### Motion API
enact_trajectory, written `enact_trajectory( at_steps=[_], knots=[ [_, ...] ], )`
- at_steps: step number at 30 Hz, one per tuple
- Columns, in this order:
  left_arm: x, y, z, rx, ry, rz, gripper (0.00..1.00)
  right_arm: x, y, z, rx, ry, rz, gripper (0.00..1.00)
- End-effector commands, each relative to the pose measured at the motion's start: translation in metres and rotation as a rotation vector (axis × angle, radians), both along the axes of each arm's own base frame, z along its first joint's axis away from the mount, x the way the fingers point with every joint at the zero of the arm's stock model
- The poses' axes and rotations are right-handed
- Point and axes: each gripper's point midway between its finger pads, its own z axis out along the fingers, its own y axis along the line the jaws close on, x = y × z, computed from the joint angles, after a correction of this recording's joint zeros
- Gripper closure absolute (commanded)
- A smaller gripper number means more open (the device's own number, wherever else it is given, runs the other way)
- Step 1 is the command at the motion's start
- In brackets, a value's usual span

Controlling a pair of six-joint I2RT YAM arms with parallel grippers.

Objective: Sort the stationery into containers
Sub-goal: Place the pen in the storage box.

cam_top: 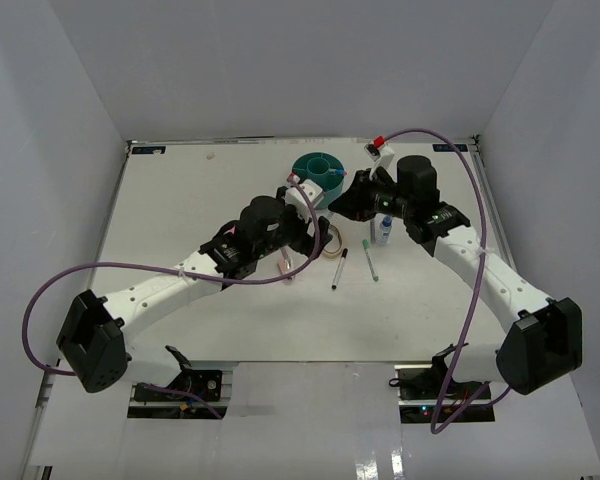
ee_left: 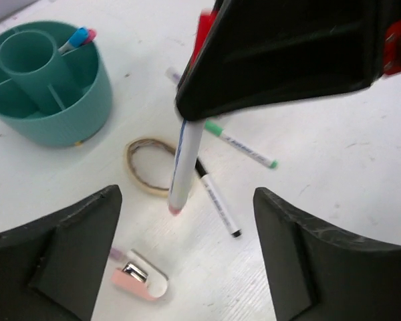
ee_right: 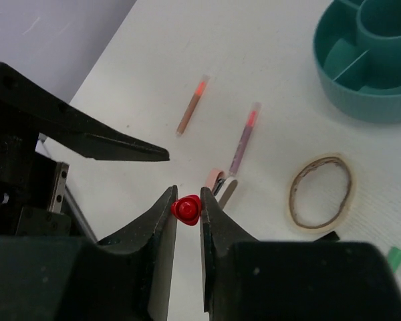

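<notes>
I will move my right gripper outward next, past the roll of tape and over the teal organizer's side section (cam_top: 333,181) (ee_right: 395,79), because the blue- and pink-capped pens are already standing there.
My right gripper (ee_right: 187,204) is shut on the red cap of a white-bodied pen (ee_left: 182,167), which hangs upright over the table. It hangs above the tan roll of tape (ee_left: 146,166), in front of my left gripper's fingers. My left gripper (ee_left: 186,200) is open and empty above the pink and metal object (ee_left: 139,277). The teal organizer (cam_top: 318,172) stands at the back and shows in the left wrist view (ee_left: 50,100), holding blue- and pink-capped pens (ee_left: 77,39). A green-capped pen (ee_left: 240,144) and a black-capped pen (ee_left: 217,200) lie beside the tape. An orange pen (ee_right: 190,107) and a pink pen (ee_right: 244,137) lie further off.
The blue-capped clear bottle (cam_top: 385,228) stands right of the roll of tape (cam_top: 331,241), under my right arm. The two grippers are close together in the middle of the table (cam_top: 180,200). White walls enclose the back and sides.
</notes>
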Motion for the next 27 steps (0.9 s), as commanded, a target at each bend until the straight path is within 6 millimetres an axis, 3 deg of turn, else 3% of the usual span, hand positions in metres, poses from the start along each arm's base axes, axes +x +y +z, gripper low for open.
enact_trajectory(
  at_steps=[1, 4, 8, 10, 12, 13, 14, 15, 17, 18, 20, 21, 22, 25, 27],
  knots=[
    [0.013, 0.021, -0.004, 0.027, 0.056, 0.168, 0.06, 0.040, -0.018, 0.024, -0.062, -0.153, -0.158, 0.92],
    [0.018, 0.040, -0.017, 0.070, 0.111, 0.244, 0.02, 0.076, -0.037, 0.033, -0.130, -0.241, -0.301, 0.92],
    [0.036, 0.083, -0.031, 0.041, 0.202, 0.393, 0.02, 0.121, -0.053, 0.055, -0.139, -0.362, -0.439, 0.92],
    [0.047, 0.109, -0.039, 0.007, 0.252, 0.442, 0.02, 0.141, -0.051, 0.063, -0.125, -0.407, -0.464, 0.92],
    [0.050, 0.118, -0.044, -0.025, 0.293, 0.452, 0.02, 0.160, -0.046, 0.053, -0.144, -0.410, -0.475, 0.92],
    [0.054, 0.125, -0.045, -0.031, 0.302, 0.467, 0.02, 0.168, -0.044, 0.060, -0.137, -0.429, -0.481, 0.92],
    [0.054, 0.127, -0.045, -0.023, 0.309, 0.470, 0.02, 0.175, -0.043, 0.062, -0.131, -0.443, -0.486, 0.92],
    [0.056, 0.129, -0.044, -0.012, 0.296, 0.475, 0.02, 0.184, -0.038, 0.050, -0.144, -0.434, -0.479, 0.92],
    [0.056, 0.132, -0.044, -0.001, 0.284, 0.485, 0.02, 0.195, -0.033, 0.055, -0.127, -0.465, -0.484, 0.92],
    [0.056, 0.134, -0.046, 0.008, 0.286, 0.493, 0.02, 0.205, -0.033, 0.042, -0.145, -0.453, -0.502, 0.92],
    [0.056, 0.138, -0.048, 0.024, 0.286, 0.514, 0.02, 0.216, -0.032, 0.043, -0.139, -0.465, -0.522, 0.92],
    [0.056, 0.139, -0.048, 0.029, 0.284, 0.518, 0.02, 0.224, -0.030, 0.029, -0.155, -0.450, -0.521, 0.92],
    [0.057, 0.140, -0.048, 0.029, 0.283, 0.520, 0.02, 0.229, -0.027, 0.034, -0.147, -0.462, -0.521, 0.92],
    [0.056, 0.140, -0.048, 0.031, 0.284, 0.517, 0.02, 0.245, -0.025, 0.014, -0.171, -0.451, -0.535, 0.92],
    [0.056, 0.139, -0.049, 0.031, 0.288, 0.512, 0.02, 0.250, -0.025, 0.010, -0.173, -0.461, -0.541, 0.92]
  ],
)
